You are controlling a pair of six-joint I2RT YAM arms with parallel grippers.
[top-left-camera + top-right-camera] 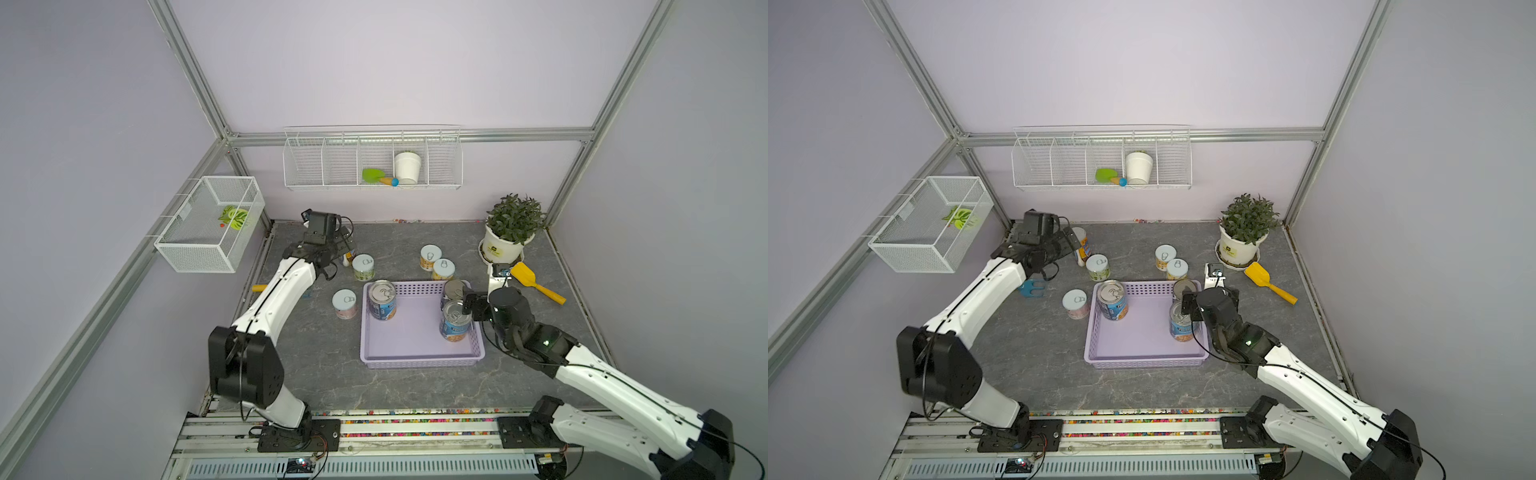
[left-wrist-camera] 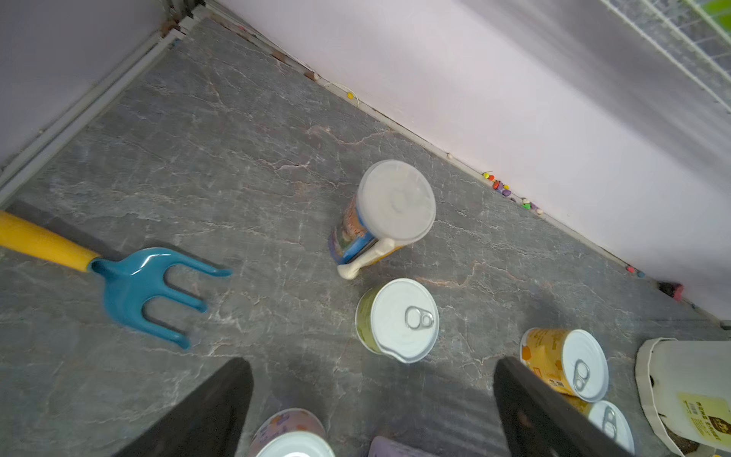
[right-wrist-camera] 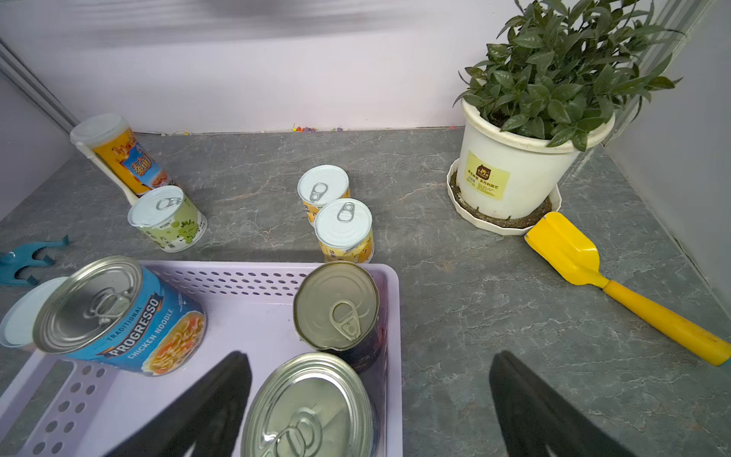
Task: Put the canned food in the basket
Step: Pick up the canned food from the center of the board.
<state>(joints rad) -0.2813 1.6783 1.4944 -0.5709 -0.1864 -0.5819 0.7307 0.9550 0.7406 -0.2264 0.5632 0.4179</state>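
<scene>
The taller can stands below my left gripper and farther outward, so my left gripper will next move outward and down around the plastic lid of the taller can [image 1: 1080,233] [image 2: 396,199].
The lavender basket [image 1: 415,338] [image 3: 257,300] holds three silver-topped cans: a blue one [image 1: 382,300] at its left, a dark one [image 1: 453,290] in the far right corner and a blue one [image 1: 456,322] in front of that. On the table stand a green-label can [image 1: 363,267] [image 2: 397,320], a pink-label can [image 1: 344,304], two yellow-label cans [image 1: 430,257] [image 1: 443,270] and a taller plastic-lidded can [image 1: 1082,246] [image 2: 385,213]. My left gripper [image 2: 372,407] hangs open above the table near the green can. My right gripper [image 3: 368,403] is open over the basket's right rim.
A potted plant [image 1: 513,232] stands at the back right, with a yellow shovel [image 1: 536,282] beside it. A blue hand fork [image 1: 1032,288] lies at the left. On the walls hang a wire rack [image 1: 372,160] and a mesh basket [image 1: 210,224].
</scene>
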